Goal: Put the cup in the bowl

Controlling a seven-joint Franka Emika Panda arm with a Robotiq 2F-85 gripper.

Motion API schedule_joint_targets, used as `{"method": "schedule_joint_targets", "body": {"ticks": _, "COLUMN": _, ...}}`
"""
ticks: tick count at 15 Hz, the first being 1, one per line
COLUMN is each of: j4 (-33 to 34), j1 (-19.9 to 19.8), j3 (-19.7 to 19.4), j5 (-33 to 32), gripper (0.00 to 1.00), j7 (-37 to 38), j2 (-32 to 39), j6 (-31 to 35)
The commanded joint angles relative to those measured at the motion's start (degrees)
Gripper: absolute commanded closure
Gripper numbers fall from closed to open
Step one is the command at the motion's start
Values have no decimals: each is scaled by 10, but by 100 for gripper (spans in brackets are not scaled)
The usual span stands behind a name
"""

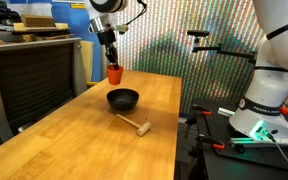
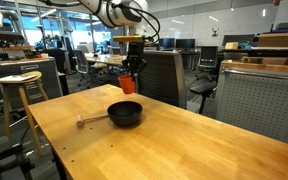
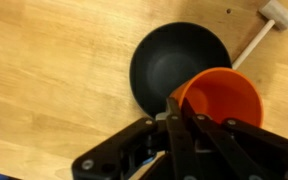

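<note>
The cup hangs high over the bowl's edge, so the robot's gripper will next move across to the middle of the black bowl (image 1: pixel 123 98), then go down to release the cup (image 1: pixel 114 73) there.
My gripper (image 1: pixel 111 62) is shut on the rim of the orange-red cup (image 1: pixel 114 73) and holds it in the air above the wooden table. It shows the same way in both exterior views, with the gripper (image 2: pixel 131 72) above the cup (image 2: pixel 129 84). The black bowl (image 1: pixel 123 98) sits on the table below and a little to the side of the cup; it also shows in an exterior view (image 2: pixel 125 113). In the wrist view the cup (image 3: pixel 222 97) hangs by the gripper (image 3: pixel 176 108) over the edge of the bowl (image 3: pixel 174 62).
A pale wooden mallet (image 1: pixel 135 124) lies on the table (image 1: pixel 84 140) beside the bowl, also in the wrist view (image 3: pixel 269 22). Cabinets with boxes stand beyond the table (image 1: pixel 29 55). A stool (image 2: pixel 19 85) and office chairs stand nearby.
</note>
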Motion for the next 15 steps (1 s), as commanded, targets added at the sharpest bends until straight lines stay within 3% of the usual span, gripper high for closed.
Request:
{"method": "schedule_joint_targets", "body": {"ticks": 1, "j4": -35, "j1": -9, "j3": -15, "j5": -9, "gripper": 99, "j7": 38, "j2": -10, "j6": 7}}
{"method": "schedule_joint_targets", "body": {"ticks": 11, "j4": -24, "j1": -10, "j3": -1, "j5": 7, "gripper": 97, "j7": 41, "j2": 93, "j6": 26}}
{"method": "schedule_joint_targets", "body": {"ticks": 13, "j4": -28, "j1": -7, "j3": -3, "j5": 3, "gripper": 69, "j7": 48, "j2": 94, "j6": 41}}
{"method": "schedule_joint_targets", "body": {"ticks": 15, "j4": -56, "j1": -10, "j3": -3, "j5": 2, "gripper": 55, "j7": 44, "j2": 59, "j6": 62}}
